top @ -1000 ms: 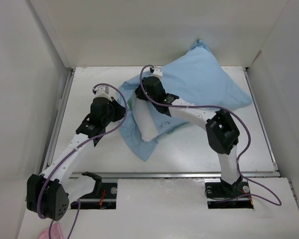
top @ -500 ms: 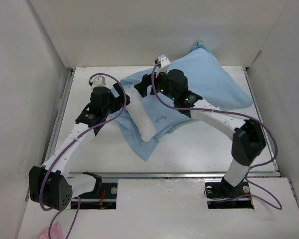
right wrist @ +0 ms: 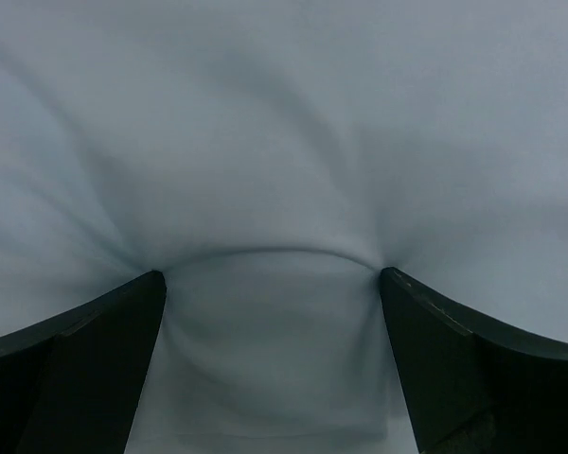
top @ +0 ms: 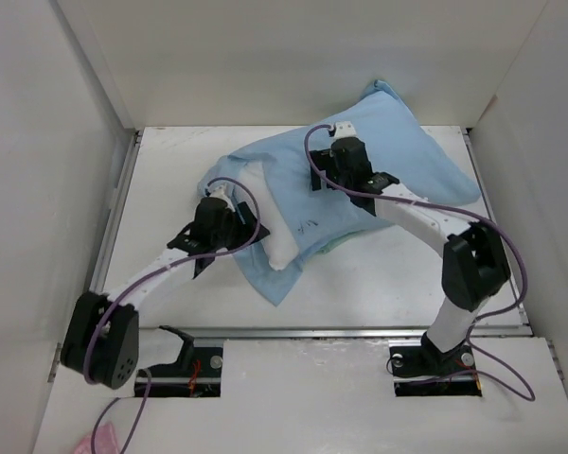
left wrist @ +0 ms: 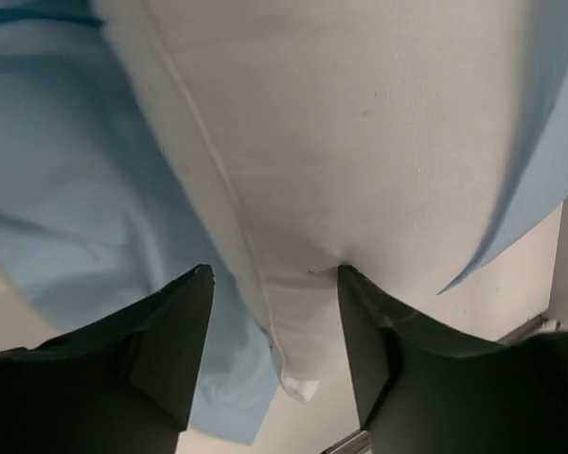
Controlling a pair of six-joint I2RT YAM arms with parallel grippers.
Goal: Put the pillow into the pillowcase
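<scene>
My right gripper should next lift off the bulge, cross toward my left gripper and lower onto the pillow's near corner (top: 281,254).
The light blue pillowcase (top: 398,156) lies bulging at the back middle of the table, with most of the white pillow (top: 276,236) inside it. The pillow's near end sticks out toward the front left. My left gripper (top: 244,219) is at that exposed end. In the left wrist view it (left wrist: 275,274) stands open, the pillow's (left wrist: 360,123) corner between its fingers (left wrist: 170,350) and pillowcase (left wrist: 66,180) on both sides. My right gripper (top: 331,170) rests on top of the bulge. In the right wrist view it (right wrist: 271,274) is open wide, pressing into the pillowcase fabric (right wrist: 284,123).
White walls (top: 47,142) close in the table on the left, back and right. A metal rail (top: 341,332) runs along the front edge by the arm bases. Purple cables (top: 497,236) loop off both arms. A pink object (top: 99,440) lies at the bottom left.
My left gripper has swung in and toward the front, to the pillow's exposed end. My right gripper has moved right and onto the top of the pillowcase bulge. Both jaws have opened.
</scene>
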